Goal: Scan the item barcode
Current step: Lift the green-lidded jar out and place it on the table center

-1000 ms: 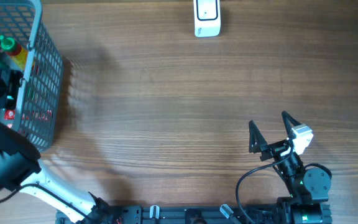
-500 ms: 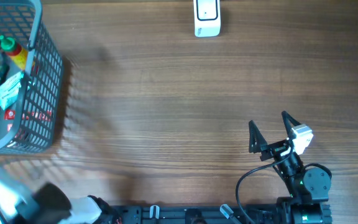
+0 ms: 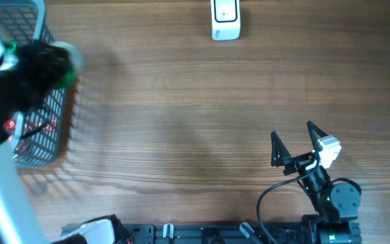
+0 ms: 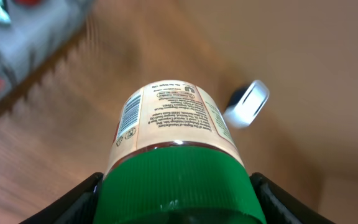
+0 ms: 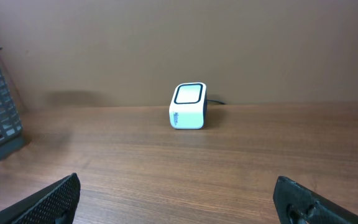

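The robot's left gripper will next move right in the overhead view to the bare table below, in front of the scanner. It will lower the jar there and release the cap.
My left gripper (image 4: 176, 202) is shut on the green cap of a jar (image 4: 166, 124). The jar has a cream label with a barcode (image 4: 129, 118) on its left side. In the overhead view the left arm (image 3: 29, 71) is a dark blur above the basket's right rim. The white scanner (image 3: 225, 19) stands at the table's far edge, and it also shows beyond the jar (image 4: 247, 104). My right gripper (image 3: 303, 144) rests open near the front right, with nothing between its fingers, and it faces the scanner (image 5: 188, 106).
A grey wire basket (image 3: 42, 129) with other groceries stands at the far left and also shows in the left wrist view (image 4: 17, 43). Bare wooden table (image 3: 181, 115) lies between the basket, the scanner and the right arm.
The left arm has lifted the jar out of the basket and swung up and to the right, over the basket's rim. The right arm has not moved.
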`<state>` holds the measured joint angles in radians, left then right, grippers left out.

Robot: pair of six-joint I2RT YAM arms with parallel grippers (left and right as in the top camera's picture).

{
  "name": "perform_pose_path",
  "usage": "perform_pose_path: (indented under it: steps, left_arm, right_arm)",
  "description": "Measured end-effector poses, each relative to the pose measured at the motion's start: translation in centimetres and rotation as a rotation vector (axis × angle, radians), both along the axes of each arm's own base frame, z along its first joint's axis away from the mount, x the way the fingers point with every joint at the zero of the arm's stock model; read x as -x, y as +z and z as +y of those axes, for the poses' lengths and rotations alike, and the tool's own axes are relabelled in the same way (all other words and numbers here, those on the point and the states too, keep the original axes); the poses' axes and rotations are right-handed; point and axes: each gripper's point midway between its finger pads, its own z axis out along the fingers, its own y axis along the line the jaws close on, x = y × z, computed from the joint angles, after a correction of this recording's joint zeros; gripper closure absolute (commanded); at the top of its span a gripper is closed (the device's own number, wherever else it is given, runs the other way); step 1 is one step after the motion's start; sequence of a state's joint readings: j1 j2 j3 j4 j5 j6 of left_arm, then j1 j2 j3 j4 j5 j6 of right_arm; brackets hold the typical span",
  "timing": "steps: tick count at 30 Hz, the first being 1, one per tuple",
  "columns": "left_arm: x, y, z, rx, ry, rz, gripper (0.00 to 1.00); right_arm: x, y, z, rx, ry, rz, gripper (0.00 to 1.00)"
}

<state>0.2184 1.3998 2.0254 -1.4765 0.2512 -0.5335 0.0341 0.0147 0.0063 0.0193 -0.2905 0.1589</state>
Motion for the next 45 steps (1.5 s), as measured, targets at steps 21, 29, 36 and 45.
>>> perform_pose_path:
  steps: [21,29,36,45]
  left_arm:
    - [-7.1,-24.1,-22.3,-0.341,-0.809,0.565,0.36]
    - [-6.8,-30.4,-26.8,-0.498,-1.171,0.557,0.35]
    - [-7.2,-32.9,-26.4,-0.561,-1.244,0.581,0.35]
    - [-5.7,-33.1,-26.2,-0.571,-1.321,0.628,0.24]
  right_arm:
    - [0.0,0.0,0.0,0.0,0.0,0.0,0.0]
    - [0.0,0.0,0.0,0.0,0.0,0.0,0.0]
    - [0.0,0.0,0.0,0.0,0.0,0.0,0.0]
    - [0.0,0.0,0.0,0.0,0.0,0.0,0.0]
